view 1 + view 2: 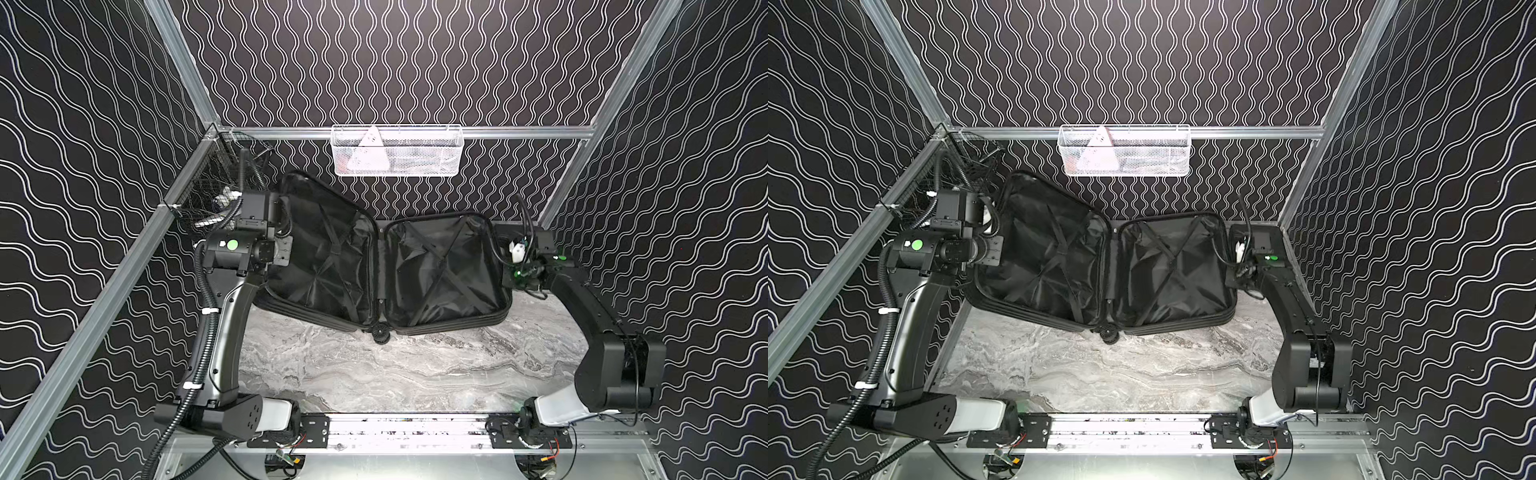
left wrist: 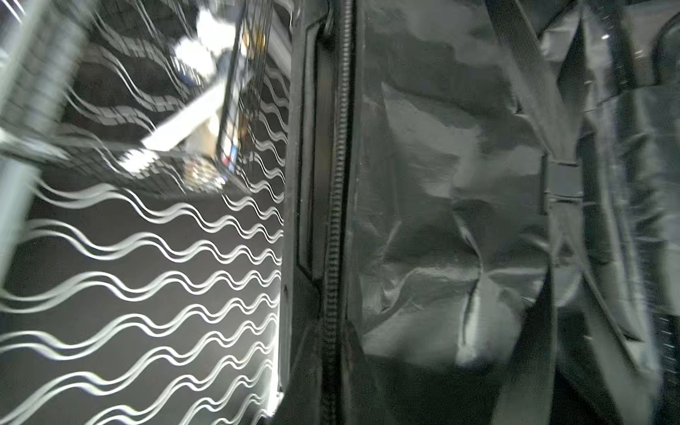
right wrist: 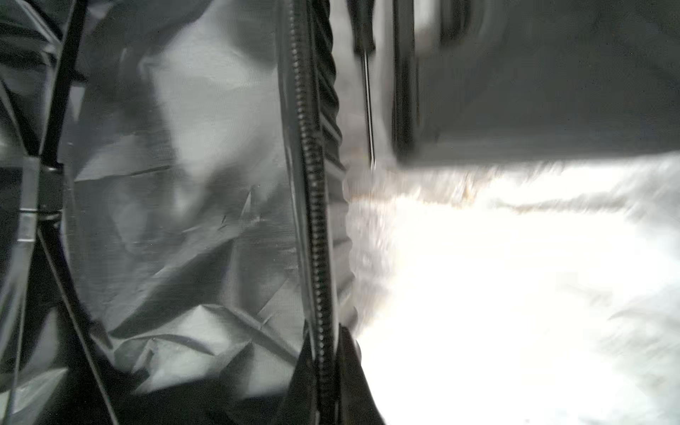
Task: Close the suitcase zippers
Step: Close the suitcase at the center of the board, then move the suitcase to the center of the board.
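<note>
The suitcase [image 1: 324, 266] is still open, so I should pull the right half's outer rim [image 1: 508, 293] back toward the caster wheel with my right gripper and then let go of the rim.
The black suitcase [image 1: 324, 266] [image 1: 1050, 257] lies open on the marble table, showing its crumpled black lining in both top views. Its left half is tilted up off the table; the right half [image 1: 440, 270] is tilted up too, with the hinge low between them. My left gripper [image 1: 286, 249] [image 2: 333, 397] is at the left half's outer rim, shut on the edge with the zipper track [image 2: 340, 147] running between its fingers. At the right half's outer rim, my right gripper [image 1: 505, 270] [image 3: 325, 390] is shut on the edge along its zipper track [image 3: 312, 184]. No zipper pulls show.
A white mesh basket [image 1: 397, 151] hangs on the back wall above the suitcase. A black wire basket [image 1: 212, 183] fills the back left corner beside my left arm. A flat black case [image 3: 533, 92] sits to the right of the right half. One caster wheel [image 1: 380, 332] sticks out at the hinge.
</note>
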You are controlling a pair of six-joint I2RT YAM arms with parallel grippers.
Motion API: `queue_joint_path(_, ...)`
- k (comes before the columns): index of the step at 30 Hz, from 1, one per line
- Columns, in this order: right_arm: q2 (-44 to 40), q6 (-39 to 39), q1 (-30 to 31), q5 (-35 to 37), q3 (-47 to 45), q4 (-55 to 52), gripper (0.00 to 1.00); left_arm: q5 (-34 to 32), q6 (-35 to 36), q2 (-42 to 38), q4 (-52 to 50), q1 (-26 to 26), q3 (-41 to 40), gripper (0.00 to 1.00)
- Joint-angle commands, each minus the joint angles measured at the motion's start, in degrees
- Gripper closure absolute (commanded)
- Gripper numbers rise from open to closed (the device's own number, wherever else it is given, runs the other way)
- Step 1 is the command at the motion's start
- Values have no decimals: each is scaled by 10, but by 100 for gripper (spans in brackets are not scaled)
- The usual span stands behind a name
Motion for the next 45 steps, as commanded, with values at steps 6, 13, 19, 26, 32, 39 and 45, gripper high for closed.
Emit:
queue_joint_path(6, -33, 164, 111, -105, -121, 136, 100, -39, -45, 37, -119, -130, 98, 100)
queue_joint_path(13, -12, 256, 216, -63, -160, 232, 100, -68, -124, 106, -163, -262, 203, 100)
queue_joint_path(19, -2, 314, 247, -55, -174, 289, 100, -158, -178, 213, -217, -416, 330, 100)
queue_joint_path(26, -28, 331, 247, -56, -188, 313, 97, -143, -184, 265, -159, -516, 337, 87)
queue_joint_path(32, -75, 342, 247, -45, -214, 327, 92, -87, -169, 268, -62, -568, 308, 64)
queue_joint_path(39, -119, 358, 231, -79, -265, 369, 87, -40, -160, 233, 25, -570, 219, 52)
queue_joint_path(45, -110, 382, 241, -134, -303, 407, 99, 17, -155, 184, 82, -542, 128, 48)
